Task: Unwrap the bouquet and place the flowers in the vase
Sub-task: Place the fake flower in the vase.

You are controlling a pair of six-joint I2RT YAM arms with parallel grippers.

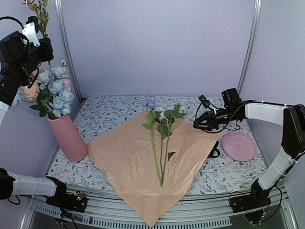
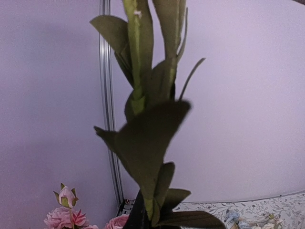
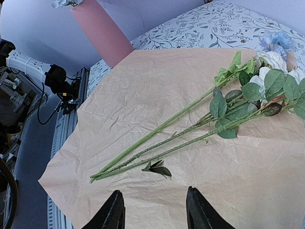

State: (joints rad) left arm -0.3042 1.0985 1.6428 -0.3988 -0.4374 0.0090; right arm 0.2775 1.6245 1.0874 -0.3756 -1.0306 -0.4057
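Observation:
My left gripper moves down toward the pink vase's flower-filled opening [image 1: 57,118] next and releases the leafy stem there, since its bloom still towers high above the others.
The bouquet is undone: its peach paper [image 1: 128,162] lies flat on the table, and three flowers [image 1: 159,143] with long green stems rest on it, blooms toward the back. The pink vase [image 1: 70,138] stands at the left and holds several blue and pink flowers [image 1: 55,93]. High above it, my left gripper [image 1: 39,33] is shut on one more flower's leafy stem [image 2: 143,119], which fills the left wrist view. My right gripper [image 3: 155,210] hangs open over the paper's right part, near the three stems [image 3: 181,133], touching nothing.
A flat pink plate [image 1: 238,145] lies at the right. A small dark object [image 1: 214,152] peeks out at the paper's right edge. A loose leaf [image 3: 159,168] lies on the paper [image 3: 143,86]. The enclosure's walls and metal posts stand behind and to both sides.

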